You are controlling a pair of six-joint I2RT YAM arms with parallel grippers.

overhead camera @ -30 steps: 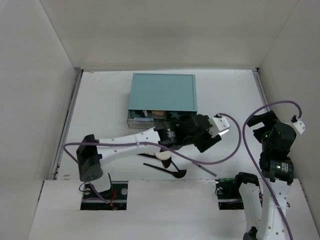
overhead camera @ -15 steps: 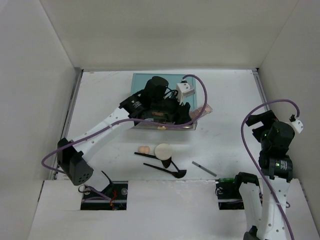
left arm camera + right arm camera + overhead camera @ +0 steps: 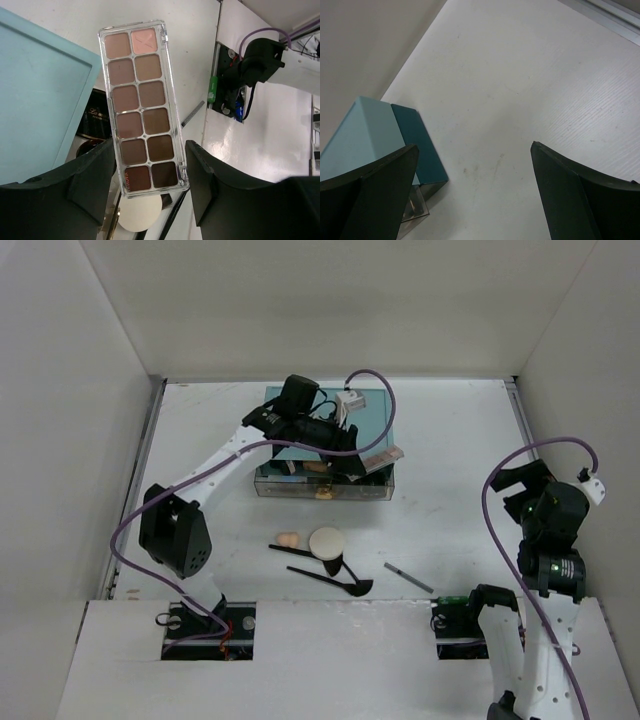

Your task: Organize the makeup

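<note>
My left gripper moves down with the palette toward the open drawer's end (image 3: pixel 376 479) (image 3: pixel 96 119) by the black case next. It then releases, since that end of the drawer lies below the gripper.
My left gripper (image 3: pixel 360 462) is shut on the near end of a clear palette (image 3: pixel 381 457) of brown and pink shades (image 3: pixel 142 105), held in the air over the front right of the teal drawer box (image 3: pixel 325 425). Its clear drawer (image 3: pixel 320 486) stands open with items inside. A peach sponge (image 3: pixel 288 538), a round cream puff (image 3: pixel 326 541), black brushes (image 3: pixel 322 576) and a pencil (image 3: pixel 408 577) lie on the table in front. My right gripper (image 3: pixel 475 195) is open and empty over bare table at the right.
White walls enclose the table on three sides. The right arm (image 3: pixel 550 525) stands folded at the right edge. The right wrist view shows the box's side (image 3: pixel 417 145) and the drawer's corner (image 3: pixel 415 210).
My left arm has swung left and back over the box, carrying the palette. The right arm has barely moved.
</note>
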